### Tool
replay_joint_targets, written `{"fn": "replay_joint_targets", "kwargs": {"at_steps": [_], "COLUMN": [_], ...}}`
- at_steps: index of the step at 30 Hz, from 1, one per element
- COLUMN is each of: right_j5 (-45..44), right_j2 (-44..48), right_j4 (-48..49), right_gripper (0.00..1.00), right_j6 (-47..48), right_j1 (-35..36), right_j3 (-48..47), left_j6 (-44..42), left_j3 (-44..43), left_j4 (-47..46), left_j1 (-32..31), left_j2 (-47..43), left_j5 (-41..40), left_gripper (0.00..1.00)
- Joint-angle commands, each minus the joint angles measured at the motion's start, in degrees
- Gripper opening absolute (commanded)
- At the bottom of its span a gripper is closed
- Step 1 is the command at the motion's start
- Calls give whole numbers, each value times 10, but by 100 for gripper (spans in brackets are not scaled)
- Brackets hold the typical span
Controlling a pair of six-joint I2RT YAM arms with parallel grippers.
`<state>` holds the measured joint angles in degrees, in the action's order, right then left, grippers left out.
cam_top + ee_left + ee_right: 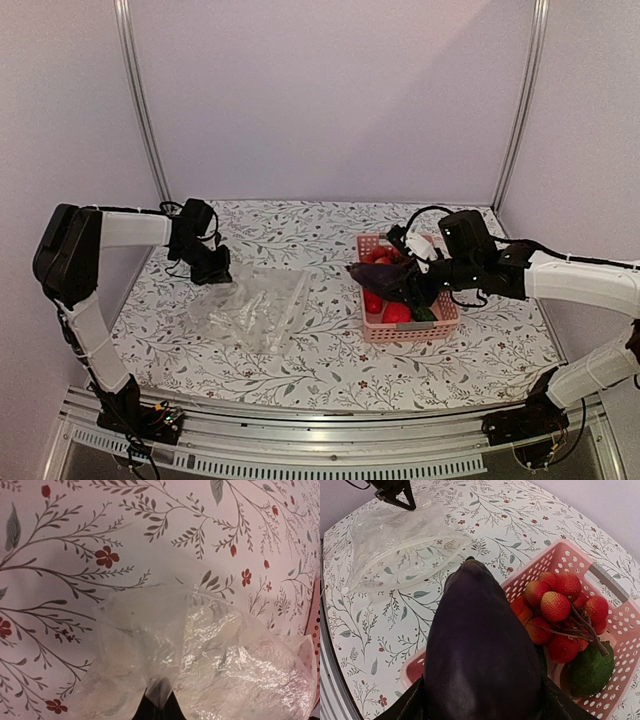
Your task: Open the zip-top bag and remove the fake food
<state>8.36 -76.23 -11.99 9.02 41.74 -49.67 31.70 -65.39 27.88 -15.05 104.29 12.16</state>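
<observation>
The right gripper shifts away from the bag next, then brings the eggplant down into the pink basket.
The zip-top bag [250, 305] lies crumpled and see-through on the flowered table, left of centre. My left gripper [212, 268] is at its far left corner, shut on a fold of the plastic [159, 690]. The bag [225, 660] spreads right in the left wrist view, and nothing shows inside it. My right gripper [400, 285] is shut on the dark purple eggplant [480, 650], held over the left end of the pink basket [447, 322]. In the basket [555, 547] lie a red berry cluster [565, 610], a green avocado [590, 670] and red pieces [397, 312].
The basket stands right of centre, about a hand's width from the bag [400, 540]. Pale walls and two metal posts [140, 100] close the back. A metal rail [330, 455] runs along the near edge by the arm bases.
</observation>
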Motion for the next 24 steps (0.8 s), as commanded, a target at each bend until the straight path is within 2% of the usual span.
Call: {"fn": "replay_joint_targets", "kwargs": {"at_steps": [1, 12, 15, 16, 20, 24], "right_j5": [-3, -16, -30, -34, -44, -45], "right_j2": [44, 53, 40, 36, 18, 17], "right_j4": [8, 5, -3, -6, -16, -28], "right_gripper": [47, 47, 51, 54, 82, 91], "right_j6": [-59, -128, -147, -152, -167, -169], "right_j1": [-52, -103, -107, -109, -111, -111], "right_j3": [35, 105, 109, 108, 99, 81], "left_j6": [-6, -7, 0, 6, 49, 101], "left_j3": [-17, -35, -35, -32, -12, 21], "left_j4": [6, 4, 3, -1, -27, -76], "left_j1": [8, 10, 10, 11, 10, 10], "left_j2": [11, 14, 12, 12, 7, -5], "left_j5": [8, 24, 27, 30, 53, 78], "left_gripper": [0, 0, 0, 0, 0, 0]}}
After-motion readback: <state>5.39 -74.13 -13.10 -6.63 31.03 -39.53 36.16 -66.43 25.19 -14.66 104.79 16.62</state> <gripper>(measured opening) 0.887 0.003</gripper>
